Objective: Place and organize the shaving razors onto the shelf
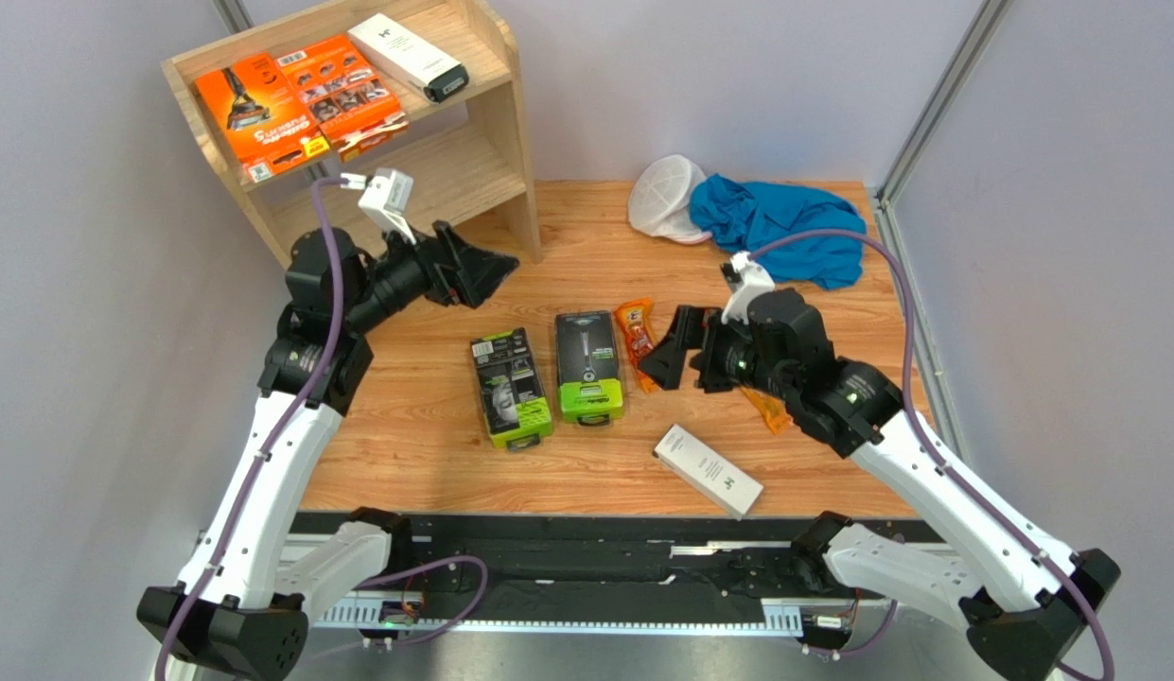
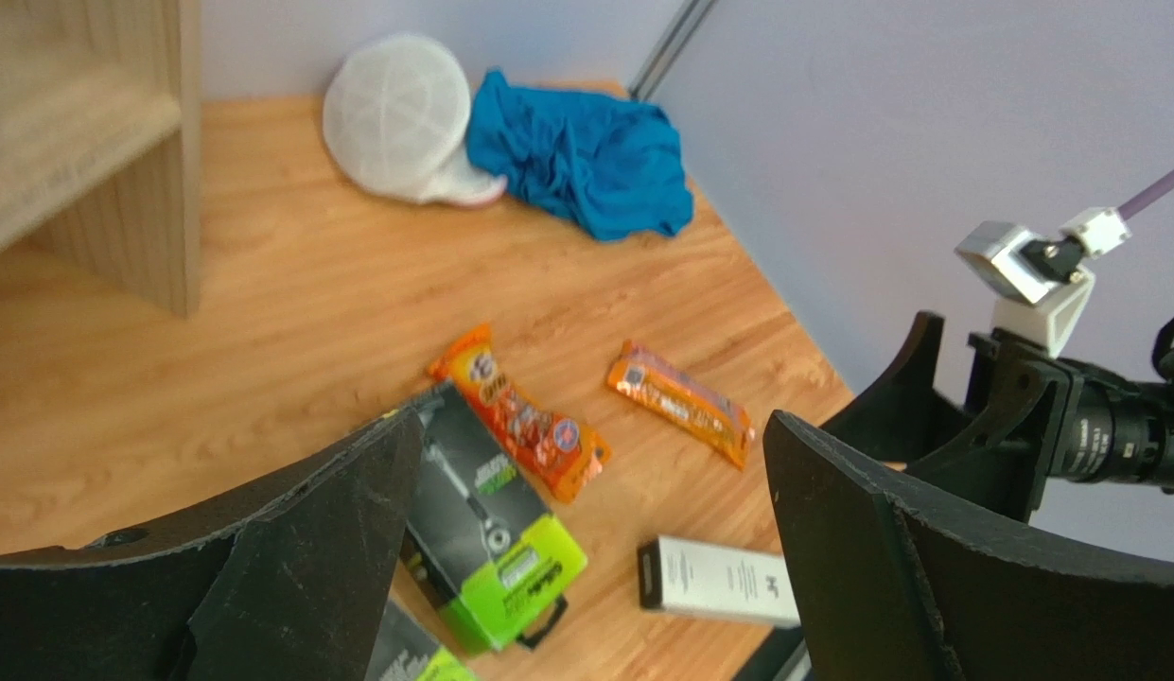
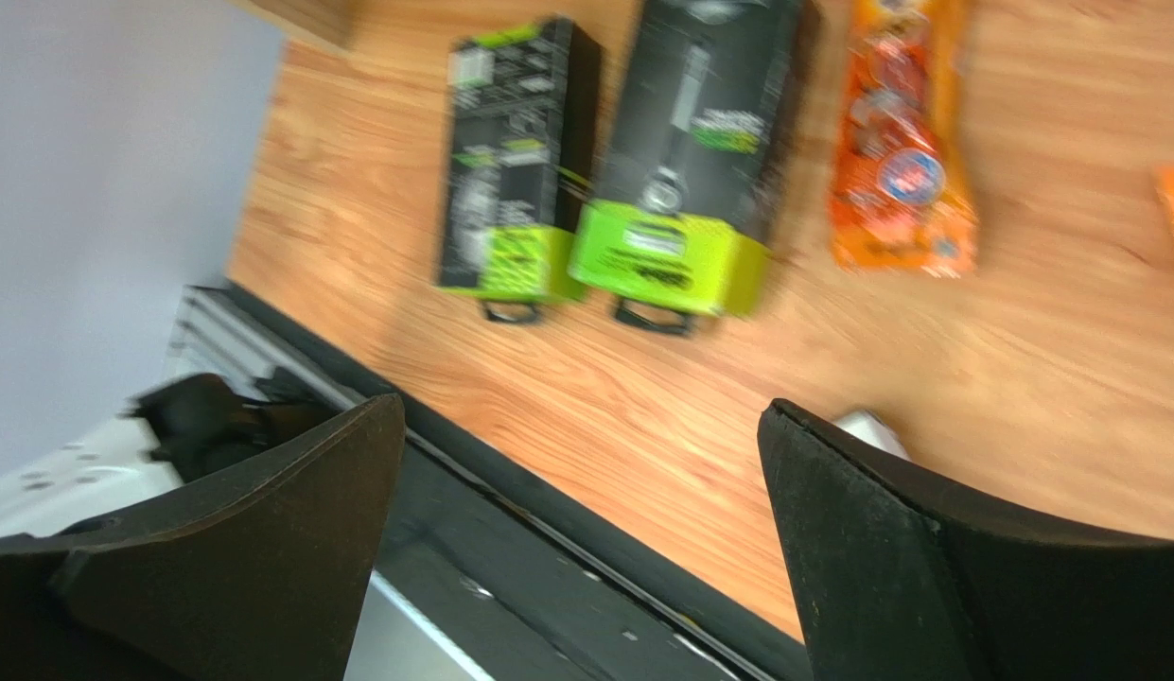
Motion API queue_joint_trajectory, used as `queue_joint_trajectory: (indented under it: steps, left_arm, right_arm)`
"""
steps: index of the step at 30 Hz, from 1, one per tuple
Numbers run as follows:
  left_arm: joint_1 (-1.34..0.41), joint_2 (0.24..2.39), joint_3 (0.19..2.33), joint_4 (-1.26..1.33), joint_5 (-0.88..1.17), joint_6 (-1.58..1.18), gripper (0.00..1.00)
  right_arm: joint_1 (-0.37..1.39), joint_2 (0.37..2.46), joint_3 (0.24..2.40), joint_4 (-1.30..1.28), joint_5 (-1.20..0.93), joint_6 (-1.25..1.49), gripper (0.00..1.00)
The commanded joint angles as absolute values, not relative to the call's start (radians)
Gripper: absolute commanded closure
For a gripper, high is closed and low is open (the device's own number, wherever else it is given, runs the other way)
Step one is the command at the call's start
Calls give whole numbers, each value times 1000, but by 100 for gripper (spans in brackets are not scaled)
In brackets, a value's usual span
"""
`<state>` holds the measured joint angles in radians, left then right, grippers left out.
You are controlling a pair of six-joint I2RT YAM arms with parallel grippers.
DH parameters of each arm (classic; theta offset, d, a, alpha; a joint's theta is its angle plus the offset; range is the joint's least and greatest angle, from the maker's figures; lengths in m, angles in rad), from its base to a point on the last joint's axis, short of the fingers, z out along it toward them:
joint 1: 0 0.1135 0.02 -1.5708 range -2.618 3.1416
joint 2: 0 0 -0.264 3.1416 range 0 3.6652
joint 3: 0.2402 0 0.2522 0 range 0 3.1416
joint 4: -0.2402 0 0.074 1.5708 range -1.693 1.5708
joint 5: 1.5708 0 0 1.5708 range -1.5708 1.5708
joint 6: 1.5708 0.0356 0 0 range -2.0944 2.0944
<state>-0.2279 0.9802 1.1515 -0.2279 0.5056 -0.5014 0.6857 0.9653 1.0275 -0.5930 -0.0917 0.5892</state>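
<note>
I will move my open right gripper back toward my base and down onto the white box's far end (image 1: 673, 446) (image 3: 872, 432), because that narrow end is nearest to its fingers.
The light-wood shelf (image 1: 500, 128) stands at the back left. Its top tier holds two flat orange packs (image 1: 258, 111) (image 1: 344, 88) and a slim white box (image 1: 408, 57). The lower tier is bare. On the table lie two black-and-green packs (image 1: 510, 386) (image 1: 588, 366), a small orange packet (image 1: 635, 329), a second orange packet (image 1: 767, 412) partly under my right arm, and a white box (image 1: 708, 468). My left gripper (image 1: 486, 267) is open and empty beside the shelf's right panel. My right gripper (image 1: 671, 355) is open and empty, just right of the first orange packet.
A blue cloth (image 1: 777, 224) and a white mesh cap (image 1: 668, 199) lie at the back right. Grey walls close in on both sides. A black rail (image 1: 592, 546) runs along the table's near edge.
</note>
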Motion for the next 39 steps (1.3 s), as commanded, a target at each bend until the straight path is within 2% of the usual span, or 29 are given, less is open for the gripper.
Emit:
queue_joint_trajectory:
  steps: [1, 8, 21, 30, 39]
  left_arm:
    - [-225, 939, 1080, -279, 529, -532, 1]
    - [-225, 887, 983, -342, 574, -557, 1]
    - [-259, 831, 819, -350, 667, -640, 1]
    - [-308, 873, 775, -334, 661, -660, 1]
    - [-327, 930, 776, -330, 657, -650, 1]
  right_arm:
    - [684, 887, 982, -738, 44, 500, 0]
    - [681, 874, 957, -825, 120, 443, 0]
    - [683, 1098, 893, -848, 118, 387, 0]
    - [683, 1278, 894, -834, -72, 333, 0]
    - [703, 1426, 948, -873, -45, 293, 0]
